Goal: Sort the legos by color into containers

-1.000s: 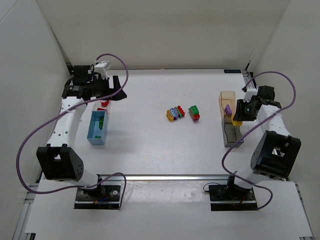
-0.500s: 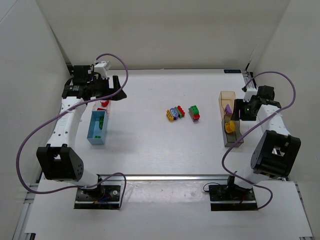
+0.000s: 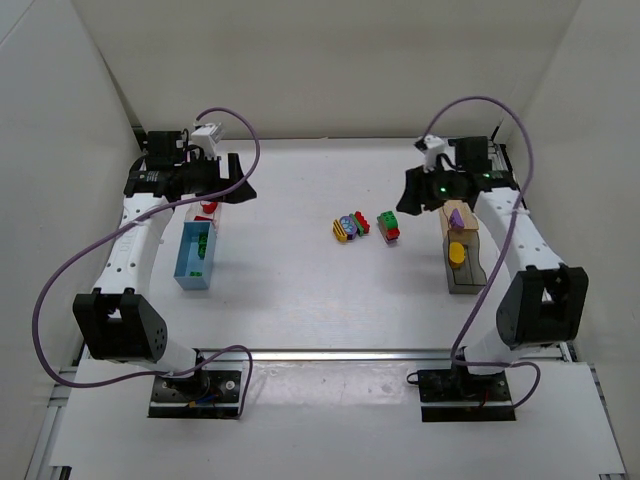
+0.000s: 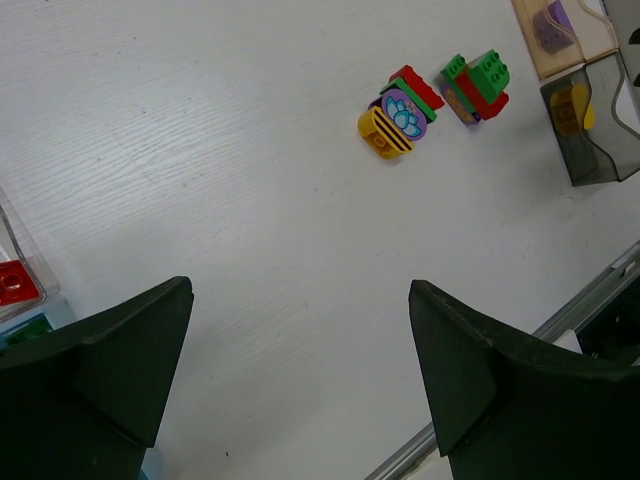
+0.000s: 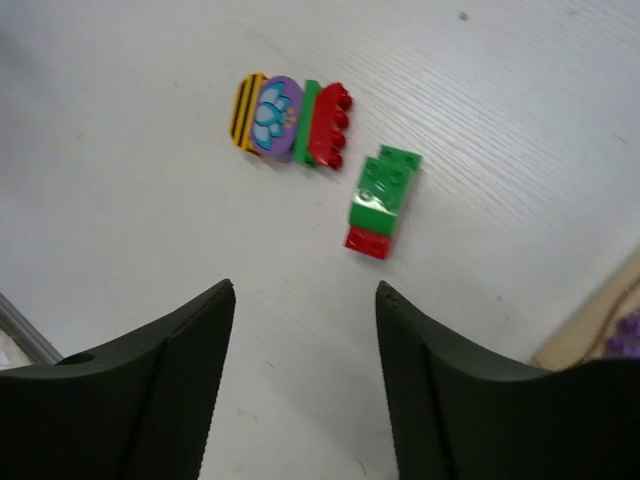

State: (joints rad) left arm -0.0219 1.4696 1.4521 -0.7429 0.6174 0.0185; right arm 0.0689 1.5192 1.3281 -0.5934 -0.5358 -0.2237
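The green and red stack has its green side up, so next the robot should bring its right gripper down toward the left in the top view, with the fingers on both sides of the stack's green end brick [image 3: 387, 219] [image 5: 383, 190].
Two mixed lego stacks lie mid-table: a yellow, purple, green and red one [image 3: 350, 226] [image 4: 400, 112] [image 5: 290, 120] and a green and red one [image 3: 388, 226] [image 4: 477, 85] [image 5: 382, 200]. My right gripper [image 3: 406, 197] [image 5: 305, 288] hovers open and empty just right of them. My left gripper [image 3: 240, 185] [image 4: 300, 288] is wide open and empty above bare table right of the clear container [image 3: 207, 212], which holds a red lego [image 4: 15, 283]. The light blue container [image 3: 195, 253] holds green. The tan container [image 3: 457, 215] holds a purple lego. A yellow lego [image 3: 457, 252] sits in the dark container [image 3: 466, 270].
White walls close in the table on the left, back and right. A metal rail [image 3: 330, 353] runs along the near edge. Purple cables loop off both arms. The two right containers [image 4: 590, 130] stand end to end near the right wall.
My right gripper opened and dropped the yellow lego into the dark container. It then swung back and left toward the middle stacks. The left arm has stayed put.
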